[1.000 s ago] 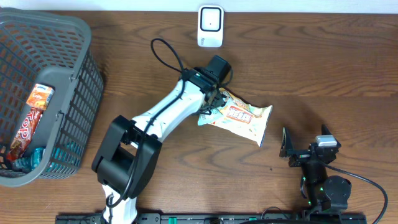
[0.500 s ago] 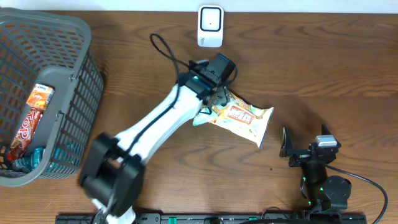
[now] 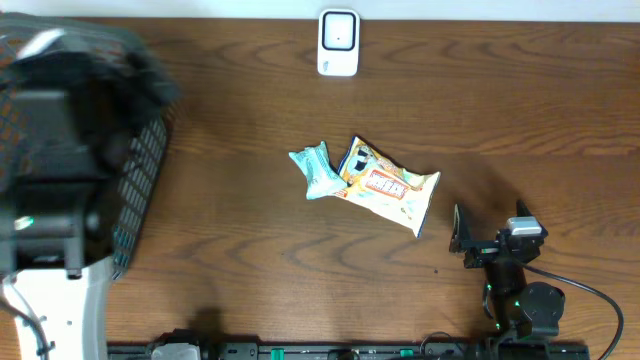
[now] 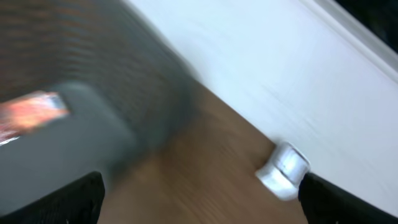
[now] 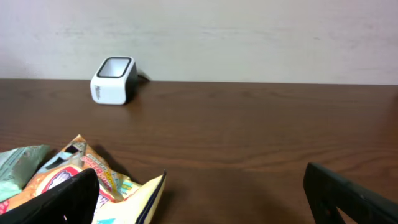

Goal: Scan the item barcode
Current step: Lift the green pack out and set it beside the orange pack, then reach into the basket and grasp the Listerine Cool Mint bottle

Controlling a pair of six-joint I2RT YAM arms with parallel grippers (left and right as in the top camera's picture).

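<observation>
The open fingers of my left gripper are still empty, so it will next draw back and go down into the grey mesh basket [image 4: 59, 158], on the near side of the red-orange packet.
A yellow snack bag [image 3: 388, 190] lies flat at the table's middle, and a small teal packet [image 3: 315, 170] touches its left end. The white barcode scanner [image 3: 338, 42] stands at the far edge. My left arm [image 3: 50, 170] is a blur at the far left, above the grey basket [image 3: 150, 150]. In its wrist view the left gripper [image 4: 199, 208] is open with nothing between its fingers, and the scanner [image 4: 283, 171] shows on the right. My right gripper [image 5: 199, 199] is open and empty near the front right, to the right of the snack bag [image 5: 109, 186].
The grey mesh basket at the left holds a red-orange packet [image 4: 34, 109], seen only as a blur. A white wall runs behind the table's far edge. The right arm's base [image 3: 520, 300] sits at the front right.
The left gripper has opened and its arm has swung left from the packets to over the basket. The teal packet now lies uncovered beside the snack bag. The right arm has not moved.
</observation>
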